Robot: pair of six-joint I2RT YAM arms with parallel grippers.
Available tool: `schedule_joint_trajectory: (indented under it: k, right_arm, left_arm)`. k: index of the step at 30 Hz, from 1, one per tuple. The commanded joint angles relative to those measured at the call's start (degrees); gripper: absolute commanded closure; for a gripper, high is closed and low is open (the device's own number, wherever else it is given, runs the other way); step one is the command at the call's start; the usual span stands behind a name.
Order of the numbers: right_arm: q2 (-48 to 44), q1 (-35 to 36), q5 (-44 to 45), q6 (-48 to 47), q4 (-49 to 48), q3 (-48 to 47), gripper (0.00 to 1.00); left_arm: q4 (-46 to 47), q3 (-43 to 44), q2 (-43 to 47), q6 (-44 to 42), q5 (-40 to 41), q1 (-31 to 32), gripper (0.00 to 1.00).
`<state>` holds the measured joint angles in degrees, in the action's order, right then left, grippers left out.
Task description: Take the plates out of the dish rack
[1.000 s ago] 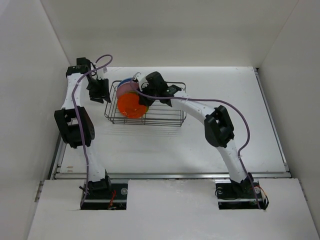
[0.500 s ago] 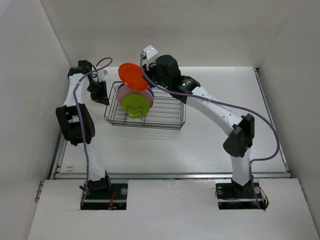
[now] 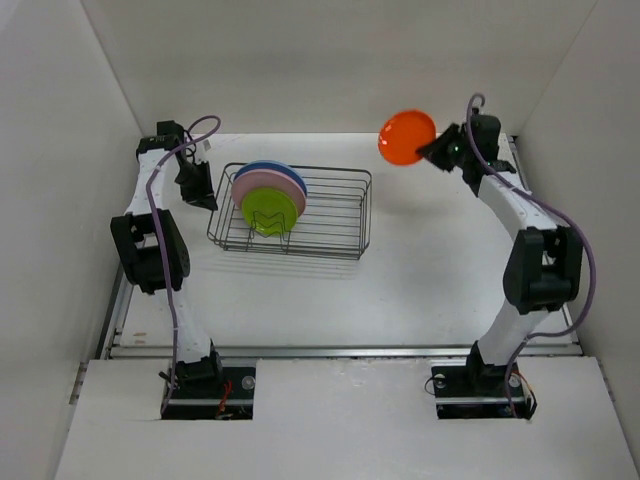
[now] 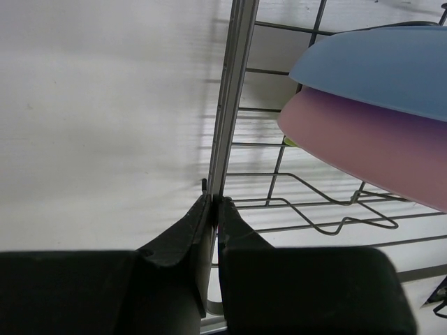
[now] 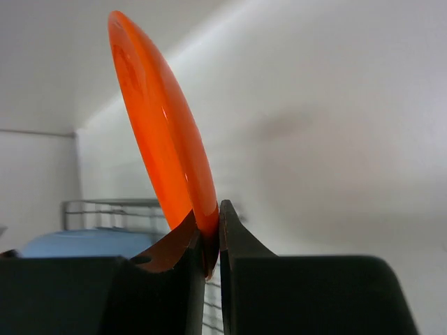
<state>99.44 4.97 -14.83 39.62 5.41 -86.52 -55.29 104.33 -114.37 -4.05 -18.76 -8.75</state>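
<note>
Next, my right gripper moves down and back to release the plate on the bare tabletop beside the rack, as this lies below and back from the gripper.
My right gripper [image 3: 436,150] is shut on the rim of the small orange plate [image 3: 407,136], holding it in the air at the back right, well clear of the dish rack [image 3: 340,215]. In the right wrist view the orange plate [image 5: 162,132] stands on edge above the gripper [image 5: 212,227]. The lime green plate [image 3: 270,212], pink plate [image 3: 275,183] and blue plate [image 3: 262,168] stand on edge at the rack's left end. My left gripper [image 3: 205,197] is shut on the rack's left rim wire [image 4: 230,91]; the pink plate [image 4: 363,146] and blue plate [image 4: 377,70] show beside it.
White walls enclose the table at the back, left and right. The right part of the rack holds no plates. The table's front edge rail [image 3: 340,350] runs just behind both arm bases.
My right gripper has lifted the orange plate out of the rack and swung it far to the right and back. The left gripper has come down a little and shut on the rack's left rim.
</note>
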Motion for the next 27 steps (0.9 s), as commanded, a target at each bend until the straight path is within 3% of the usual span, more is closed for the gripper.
schedule_joint_trajectory:
  k: [1,12,13,18,20,24,27]
  right_arm:
    - [1.5,0.4,-10.6,8.9,0.3,7.8,1.00]
    - [10.0,-4.9,-9.5,8.9,2.8,17.1,0.98]
    - [10.0,-5.4,-9.5,8.9,2.8,17.6,0.94]
    - [8.9,-4.9,-1.5,5.0,7.8,18.1,0.46]
    - [7.4,-4.9,0.8,3.3,9.9,17.0,0.39]
    - [5.1,-3.2,6.6,-0.3,14.4,13.1,0.34]
    - [3.3,1.9,18.0,-4.1,20.3,6.6,0.29]
  left_arm:
    - [2.3,-0.4,4.4,2.8,3.1,-1.4,1.00]
    - [1.8,-2.2,4.5,4.5,3.7,-2.0,1.00]
    - [1.8,-2.8,4.5,4.5,4.4,-2.6,1.00]
    - [5.4,-8.9,9.2,8.2,5.2,-3.2,1.00]
    - [5.4,-10.3,10.4,8.2,5.2,-3.2,1.00]
    - [3.7,-9.6,9.3,7.7,5.8,-3.2,1.00]
    - [3.7,-9.6,9.2,7.7,5.8,-3.2,1.00]
